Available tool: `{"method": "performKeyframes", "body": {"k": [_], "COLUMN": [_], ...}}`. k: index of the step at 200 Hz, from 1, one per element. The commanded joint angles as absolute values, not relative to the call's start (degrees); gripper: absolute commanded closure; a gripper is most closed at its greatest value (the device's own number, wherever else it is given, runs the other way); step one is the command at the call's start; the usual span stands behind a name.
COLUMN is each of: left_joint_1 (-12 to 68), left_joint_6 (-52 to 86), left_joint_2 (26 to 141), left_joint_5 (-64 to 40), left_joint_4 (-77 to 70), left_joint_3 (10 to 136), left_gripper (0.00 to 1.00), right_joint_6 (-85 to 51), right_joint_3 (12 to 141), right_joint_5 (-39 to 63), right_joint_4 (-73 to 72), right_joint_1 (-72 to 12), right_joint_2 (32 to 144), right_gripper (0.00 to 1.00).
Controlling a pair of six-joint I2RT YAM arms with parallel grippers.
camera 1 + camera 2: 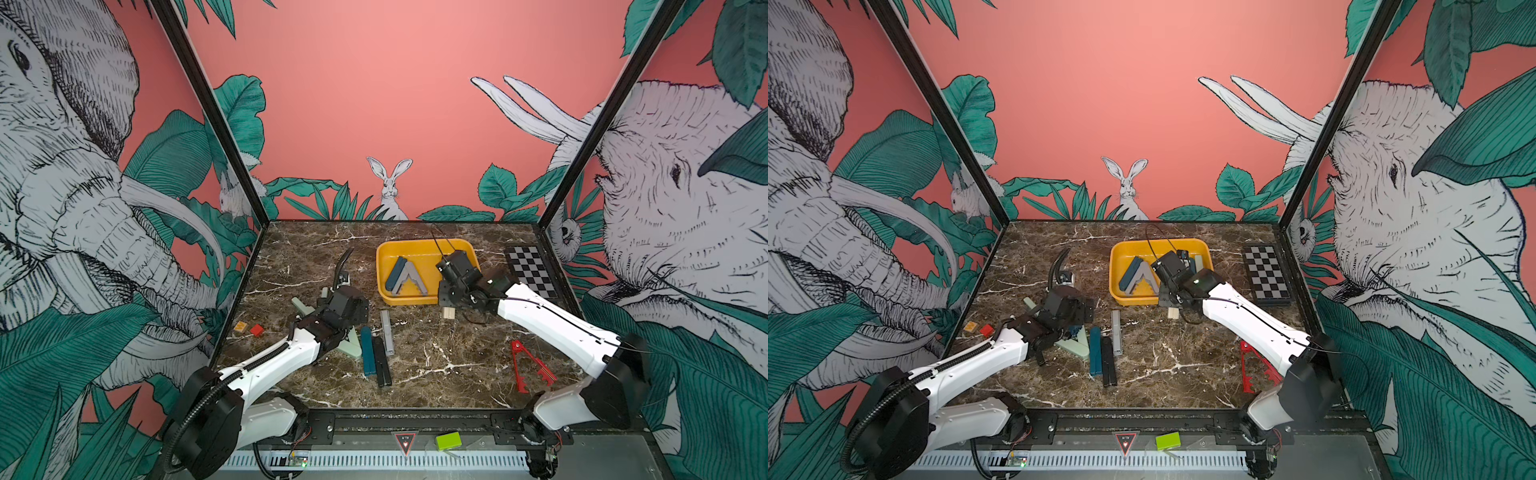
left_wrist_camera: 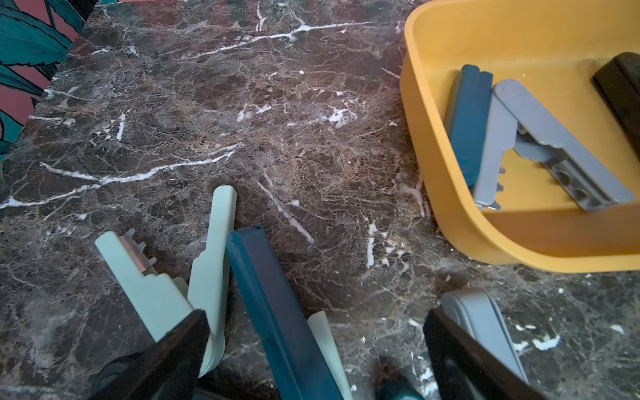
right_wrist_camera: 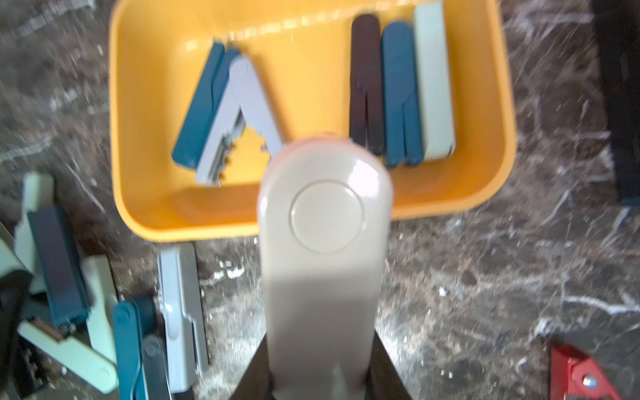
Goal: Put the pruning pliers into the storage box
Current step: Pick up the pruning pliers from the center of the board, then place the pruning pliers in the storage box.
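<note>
My right gripper moves outward next, then down to release there. The bare bottom of the storage box between the grey and black pliers lies outward and below.
My right gripper (image 3: 320, 367) is shut on beige pruning pliers (image 3: 325, 242), folded straight and held above the table just in front of the yellow storage box (image 1: 419, 301). Inside the box lie teal pliers (image 3: 201, 110), grey V-shaped pliers (image 3: 249, 104), and a row of black (image 3: 365, 86), teal (image 3: 400, 93) and mint (image 3: 434, 86) pliers. My left gripper (image 2: 315, 317) stands open low over teal pliers (image 2: 273, 311), with mint V-shaped pliers (image 2: 207, 270) beside one finger and grey pliers (image 2: 485, 322) by the other. Teal (image 1: 367, 351), black (image 1: 381, 361), grey (image 1: 387, 332) and red pliers (image 1: 532, 370) lie on the marble.
A chequered board (image 1: 532, 270) lies at the back right by the wall. An orange block (image 1: 240, 327) and a red block (image 1: 257, 330) sit near the left edge. A green block (image 1: 449, 440) rests on the front rail, off the table.
</note>
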State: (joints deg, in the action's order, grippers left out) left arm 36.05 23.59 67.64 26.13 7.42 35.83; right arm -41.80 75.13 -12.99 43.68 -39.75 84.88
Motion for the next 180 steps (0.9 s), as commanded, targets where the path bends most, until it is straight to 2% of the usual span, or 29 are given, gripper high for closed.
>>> {"method": "performKeyframes", "body": {"k": [1,27,47,78,133,180], "left_joint_1": [35.8,35.9,35.9,36.4,36.7,36.8], "left_joint_6": [25.0,25.5,25.9,26.6,26.8,26.9], "left_joint_2": [67.6,68.4,68.9,69.6,72.0,73.7], "left_joint_5": [27.3,26.9,26.8,27.6,28.0,28.3], "left_joint_4": [8.6,9.0,9.2,10.3,11.1,11.5], "left_joint_3": [36.3,37.1,37.4,38.2,39.4,40.4], "left_gripper": [0.01,0.01,0.01,0.01,0.01,0.01], "right_joint_6": [-34.4,-28.3,-27.1,-26.2,-25.3,-27.0], "right_joint_3": [80.1,89.0,97.3,104.8,109.5,108.3], "right_joint_5": [-11.2,-8.7,-4.5,-4.1,-1.7,-0.9], "right_joint_4": [39.2,37.7,39.2,39.8,39.6,39.5], "right_joint_1": [-35.5,-31.3,-29.0,-27.1,-26.0,-26.0], "right_joint_2": [89.1,99.6,108.8,119.4,128.1,130.9], "right_gripper": [1.0,1.0,1.0,1.0,1.0,1.0]}}
